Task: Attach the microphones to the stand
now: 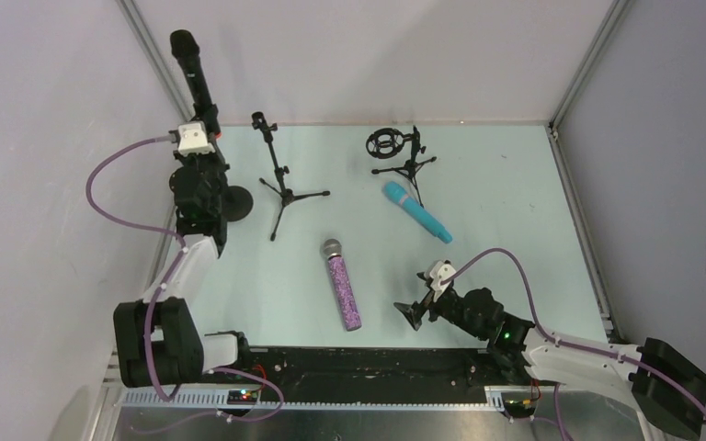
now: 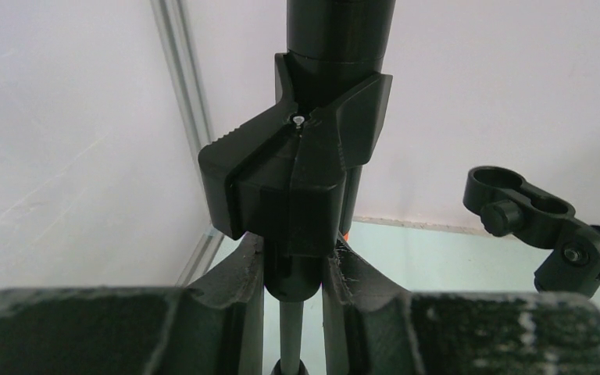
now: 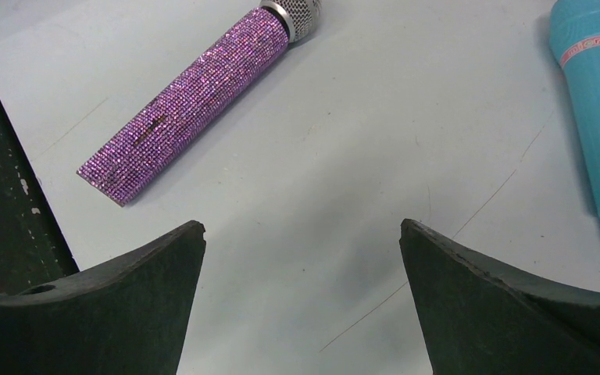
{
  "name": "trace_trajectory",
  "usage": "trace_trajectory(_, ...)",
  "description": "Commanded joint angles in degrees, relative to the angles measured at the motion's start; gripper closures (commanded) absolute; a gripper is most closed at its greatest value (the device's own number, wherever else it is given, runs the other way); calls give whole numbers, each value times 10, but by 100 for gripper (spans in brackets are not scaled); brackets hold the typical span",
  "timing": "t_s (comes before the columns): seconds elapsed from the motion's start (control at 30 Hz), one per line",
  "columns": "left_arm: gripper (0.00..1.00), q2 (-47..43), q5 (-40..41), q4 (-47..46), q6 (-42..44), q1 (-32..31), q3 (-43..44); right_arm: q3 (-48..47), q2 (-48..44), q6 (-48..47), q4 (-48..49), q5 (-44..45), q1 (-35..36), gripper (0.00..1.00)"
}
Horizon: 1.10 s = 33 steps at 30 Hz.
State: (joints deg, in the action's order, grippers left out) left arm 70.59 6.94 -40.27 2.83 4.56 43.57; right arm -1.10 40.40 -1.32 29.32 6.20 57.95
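Note:
The clip already holds the long black microphone (image 1: 193, 69), so my left gripper should next lower the stand's round base (image 1: 238, 204) onto the tabletop and open to release the joint.
The long black microphone (image 1: 193, 69) stands upright in the black clip (image 2: 297, 180) of a round-based stand (image 1: 236, 202) at the far left; its barrel shows in the left wrist view (image 2: 340, 39). My left gripper (image 2: 293, 273) is shut on the stand's joint just under the clip. The purple glitter microphone (image 1: 342, 283) lies on the table mid-front and also shows in the right wrist view (image 3: 195, 101). The turquoise microphone (image 1: 416, 211) lies to its right, seen too in the right wrist view (image 3: 598, 117). My right gripper (image 3: 303, 226) is open and empty, low over the table between them.
A black tripod stand (image 1: 280, 179) with an empty clip (image 2: 531, 211) stands at the back left. A second small tripod with a ring-shaped shock mount (image 1: 386, 142) stands behind the turquoise microphone. Walls with metal rails close in the table (image 1: 515, 184) at the left, back and right.

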Motion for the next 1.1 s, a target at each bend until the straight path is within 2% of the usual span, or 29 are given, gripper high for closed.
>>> trace_trajectory(0.0,100,20,-52,-116,3,7,36,4,12,-7,37,9,2,0)
trace_trajectory(0.23,100,55,-65,-137,-5,14,32,4,12,-8,33,11,2,1)
trace_trajectory(0.53,100,67,-65,-200,-10,21,-14,4,29,-8,47,14,2,1)
trace_trajectory(1.07,100,65,-54,-207,3,21,-60,9,8,-11,32,22,2,1)
